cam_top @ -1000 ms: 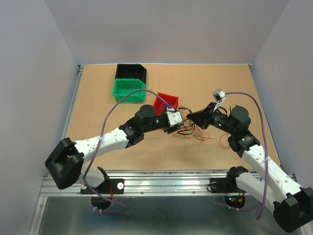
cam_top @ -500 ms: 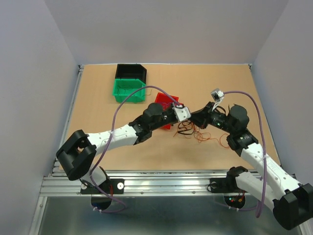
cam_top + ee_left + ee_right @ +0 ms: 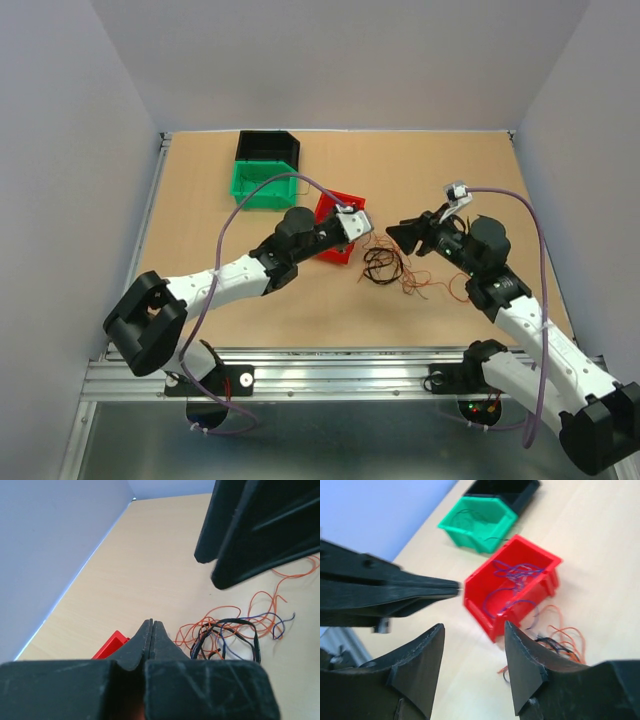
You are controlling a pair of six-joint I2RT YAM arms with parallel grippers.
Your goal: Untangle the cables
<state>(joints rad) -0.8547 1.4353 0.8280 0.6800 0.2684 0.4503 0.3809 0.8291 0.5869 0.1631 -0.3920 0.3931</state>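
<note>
The flat black cable is below, so my right gripper should next lower and tip its open fingers down onto the coil's side away from the red bin.
A clump of thin orange, black and blue cables (image 3: 385, 266) lies on the table between the two arms, with orange strands trailing right. My left gripper (image 3: 367, 229) is shut above the red bin's right edge, just left of the clump; no wire shows between its closed jaws (image 3: 151, 623). In the left wrist view the cables (image 3: 231, 634) lie below and right of the tips. My right gripper (image 3: 402, 236) stands open and empty, up and right of the clump, and in its own view (image 3: 474, 630) the cables (image 3: 560, 641) peek out beside its right finger.
A red bin (image 3: 512, 587) holds purple wires (image 3: 516, 574); from above the red bin (image 3: 330, 245) is partly under my left wrist. A green bin (image 3: 263, 185) and a black bin (image 3: 267, 147) stand at the back left. The two grippers' tips are close together.
My left gripper closed and drew back left over the red bin. My right gripper opened and pulled back to the right. The clump now lies loose on the table.
</note>
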